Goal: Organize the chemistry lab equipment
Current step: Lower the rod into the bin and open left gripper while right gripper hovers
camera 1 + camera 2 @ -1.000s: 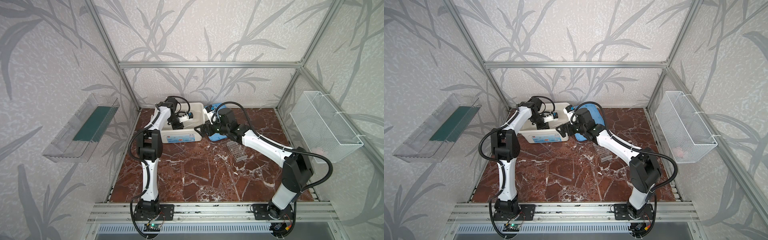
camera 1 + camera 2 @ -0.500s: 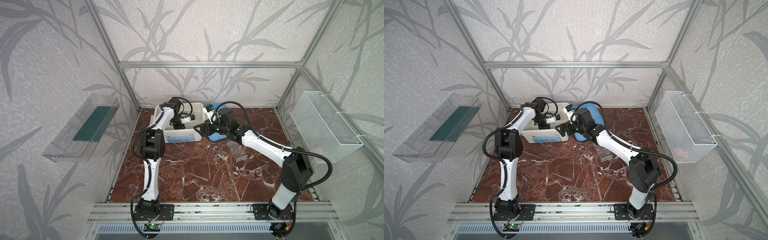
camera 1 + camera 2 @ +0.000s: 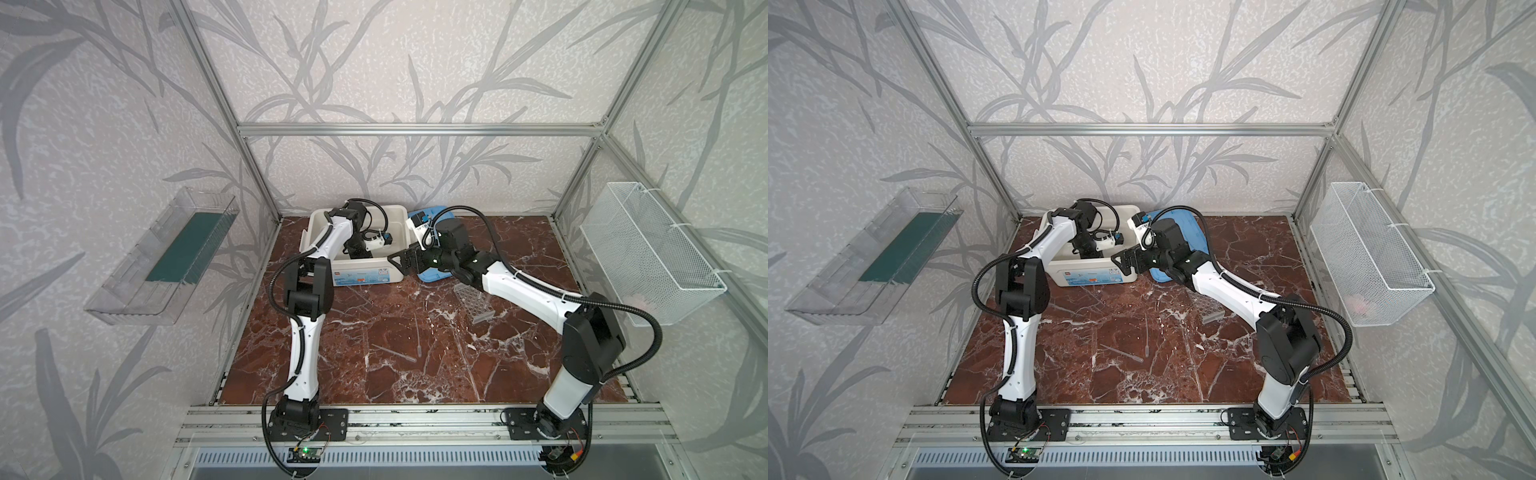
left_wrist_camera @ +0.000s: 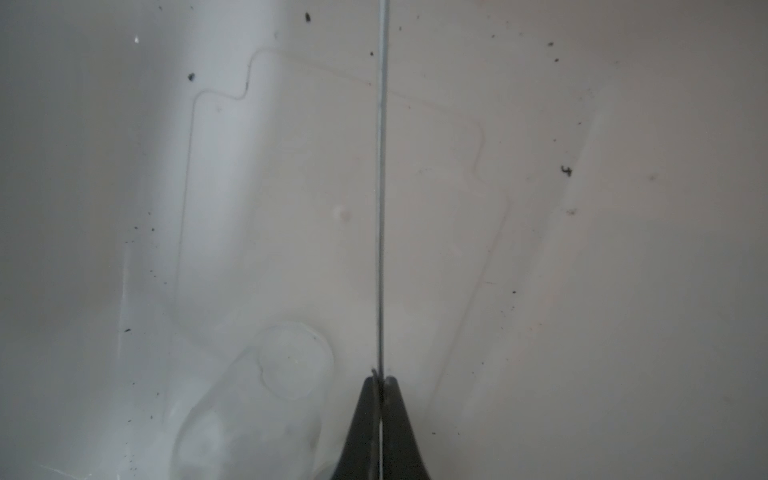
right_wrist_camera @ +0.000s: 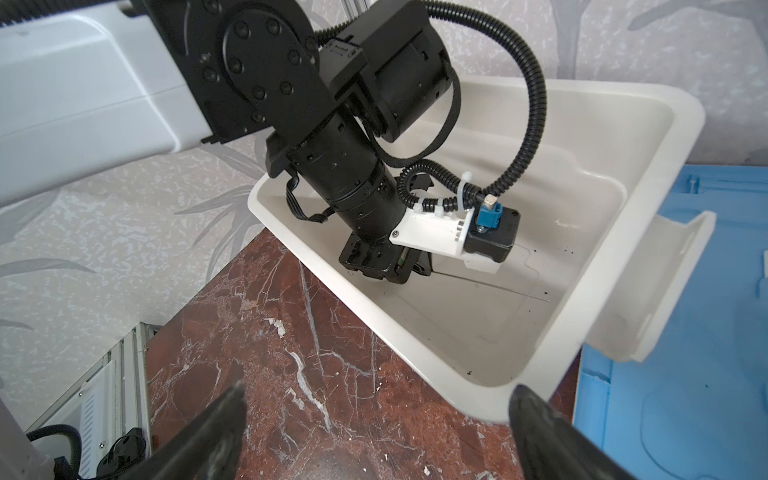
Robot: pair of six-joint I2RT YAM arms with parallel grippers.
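Observation:
The thin rod (image 4: 381, 187) still slants down from the left gripper's fingers toward the tub's bottom, so the robot next needs to lower the left gripper toward the tub's bottom and open it to release the rod there.
My left gripper (image 4: 380, 379) is down inside the white tub (image 3: 361, 276) and shut on a thin rod (image 4: 381, 187), which runs straight out from the jaws over the tub floor. The right wrist view shows that rod (image 5: 498, 289) slanting toward the tub's floor. A clear glass jar (image 4: 291, 361) lies in the tub beside the fingers. My right gripper (image 5: 378, 390) hangs open and holds nothing, just outside the tub's front right corner. The clear rack (image 3: 473, 299) lies on the table under the right forearm. Two droppers (image 3: 417, 332) (image 3: 392, 352) lie mid-table.
The blue lid (image 3: 432, 274) lies on the table just right of the tub, under my right wrist. A white wire basket (image 3: 648, 253) hangs on the right wall and a clear shelf (image 3: 166, 257) on the left wall.
My left arm has shifted a little to the right, with its wrist further over the tub. The right arm has hardly moved.

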